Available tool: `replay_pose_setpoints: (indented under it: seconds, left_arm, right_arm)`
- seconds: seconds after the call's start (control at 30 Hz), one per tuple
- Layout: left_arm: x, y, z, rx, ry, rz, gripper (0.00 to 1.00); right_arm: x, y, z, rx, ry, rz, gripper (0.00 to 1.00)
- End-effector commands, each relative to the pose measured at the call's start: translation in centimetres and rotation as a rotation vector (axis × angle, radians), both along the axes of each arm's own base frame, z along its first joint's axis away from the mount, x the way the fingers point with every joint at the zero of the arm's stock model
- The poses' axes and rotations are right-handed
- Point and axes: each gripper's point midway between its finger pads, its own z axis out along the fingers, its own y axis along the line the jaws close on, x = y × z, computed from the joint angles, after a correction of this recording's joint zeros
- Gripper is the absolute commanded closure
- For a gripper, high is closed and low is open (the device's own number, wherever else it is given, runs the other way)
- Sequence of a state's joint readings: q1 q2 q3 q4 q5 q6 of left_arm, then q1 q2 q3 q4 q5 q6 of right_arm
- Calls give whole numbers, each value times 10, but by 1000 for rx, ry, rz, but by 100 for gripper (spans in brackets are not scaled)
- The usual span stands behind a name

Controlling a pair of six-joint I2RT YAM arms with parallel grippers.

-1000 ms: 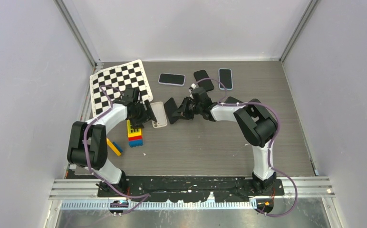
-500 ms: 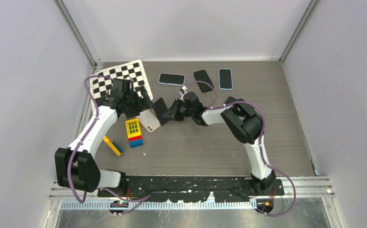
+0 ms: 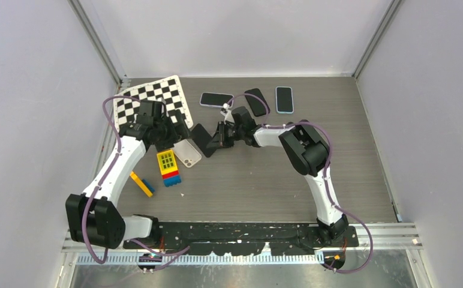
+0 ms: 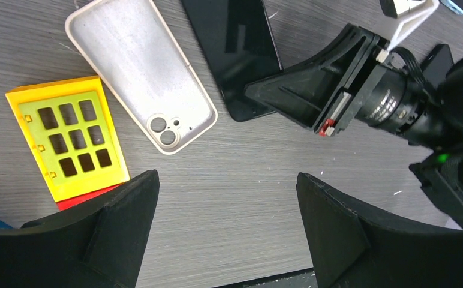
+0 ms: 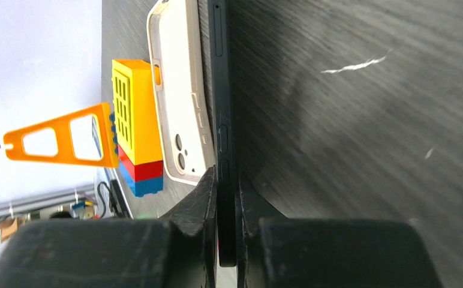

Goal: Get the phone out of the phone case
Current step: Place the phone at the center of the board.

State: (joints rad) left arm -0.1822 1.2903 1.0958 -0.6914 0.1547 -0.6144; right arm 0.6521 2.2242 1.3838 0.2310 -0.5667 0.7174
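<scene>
The phone is already out of the case, so the robot's right hand will next move toward the white case and slightly back, then open and let go of the phone's end (image 3: pixel 210 147) (image 5: pixel 225 180).
A bare black phone (image 3: pixel 203 139) lies beside an empty white phone case (image 3: pixel 187 153). In the left wrist view the case (image 4: pixel 140 72) lies inside-up, left of the phone (image 4: pixel 241 54). My right gripper (image 3: pixel 220 135) is shut on the phone's end; the right wrist view shows the phone's thin edge (image 5: pixel 222 120) clamped between the fingers, with the case (image 5: pixel 181 96) beside it. My left gripper (image 4: pixel 226 204) hovers open and empty above the table, near the case; in the top view it (image 3: pixel 168 131) sits just left of the case.
A yellow, red and blue block stack (image 3: pixel 168 168) stands left of the case, with a yellow-blue piece (image 3: pixel 144 184) nearer. A checkerboard (image 3: pixel 148 102) lies at the back left. Three other phones (image 3: pixel 216 99) (image 3: pixel 256 102) (image 3: pixel 283 99) lie at the back.
The phone has come out of the case. My right gripper carried the phone leftward. My left arm swung up and back, and its gripper opened a little wider; the case now lies free, shifted left.
</scene>
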Motion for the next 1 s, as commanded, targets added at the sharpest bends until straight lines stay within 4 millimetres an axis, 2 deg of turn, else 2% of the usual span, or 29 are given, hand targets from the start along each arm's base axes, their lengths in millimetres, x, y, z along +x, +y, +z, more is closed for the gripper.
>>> replay_pose_setpoints:
  seconds: [0.0,0.13,0.27,0.33,0.4,0.43,0.53,0.57,0.6,0.63,0.67,0.7,0.73,0.77,0.8,0.9,0.97]
  left_arm:
    - [1,8,23,33,-72,13,13]
    - [2,13,26,46,-87,44,13]
    - [2,13,25,47,-82,46,12]
    - [2,13,24,47,-77,46,12]
    - [2,13,24,49,-77,46,13]
    - [2,14,25,51,-77,48,13]
    - [1,19,26,71,-79,66,13]
    - [0,21,27,82,-80,76,13]
    - [0,25,28,96,-82,89,13]
    - [0,29,30,111,-84,104,12]
    - [0,35,31,134,-91,127,12]
    - [-1,41,33,158,-95,153,12]
    - [-1,45,34,172,-98,169,12]
    - [-1,48,37,181,-108,181,12]
    - [-1,50,39,186,-115,191,12]
    - [1,51,43,181,-135,195,12]
    - [3,50,44,179,-137,193,12]
  right_arm:
    - [-31,-10,-47,-67,131,126,99]
    - [-64,15,-54,-34,163,159,99]
    - [-83,33,-51,2,202,146,98]
    - [-82,32,-49,-14,195,123,94]
    - [-76,28,-46,-51,172,94,82]
    - [-74,24,-44,-84,170,73,71]
    - [-63,19,-31,-148,111,56,49]
    - [-63,13,-29,-190,111,42,37]
    - [-57,15,-22,-202,78,47,33]
    - [-57,7,-22,-256,84,33,28]
    - [-51,9,-12,-260,47,39,23]
    - [-51,2,-14,-305,55,30,22]
    - [-45,4,-6,-312,28,33,20]
    - [-46,-1,-7,-348,33,30,20]
    - [-42,1,-1,-353,11,35,20]
    - [-45,5,5,-369,-1,72,20]
    - [-48,7,-1,-385,7,92,21]
